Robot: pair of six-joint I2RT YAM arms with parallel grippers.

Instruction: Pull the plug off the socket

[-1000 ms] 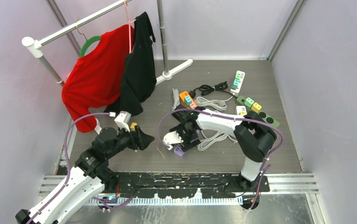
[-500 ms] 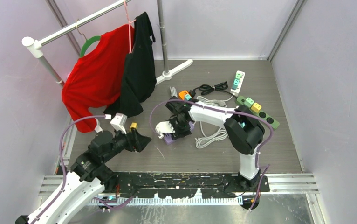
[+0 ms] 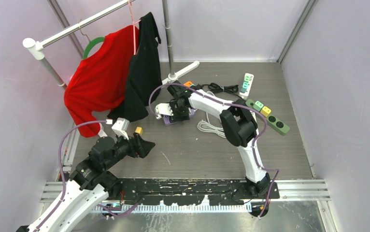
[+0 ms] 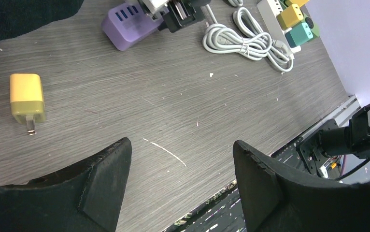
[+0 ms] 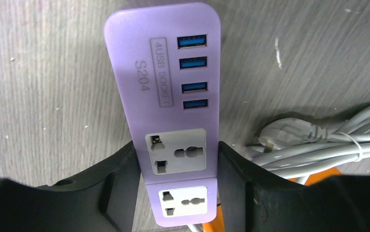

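Observation:
Next, my right gripper goes outward and to the left in the top view to release, since the tabletop beside the black shirt lies that way from it.
The purple socket strip (image 5: pixel 163 96) has several blue USB ports and two empty outlets. It is held just above the grey table near the black shirt (image 3: pixel 142 72). My right gripper (image 5: pixel 178 154) is shut on its sides; from above the right gripper (image 3: pixel 176 112) reaches far forward over the strip (image 3: pixel 171 120). A yellow plug (image 4: pixel 27 96) lies loose on the table with its prongs bare, apart from the socket (image 4: pixel 125 29). My left gripper (image 4: pixel 180 145) hovers open above the table, just right of the plug (image 3: pixel 138 130), with nothing between its fingers.
A clothes rack (image 3: pixel 77 26) with a red shirt (image 3: pixel 98 77) and the black shirt stands at the far left. A coiled white cable (image 3: pixel 212 126), an orange adapter (image 3: pixel 189 83), a white strip (image 3: pixel 247 82) and a green strip (image 3: pixel 270 116) lie to the right.
My right gripper has closed on the purple socket strip and moved it away and to the left, towards the rack. The left gripper has drawn back slightly.

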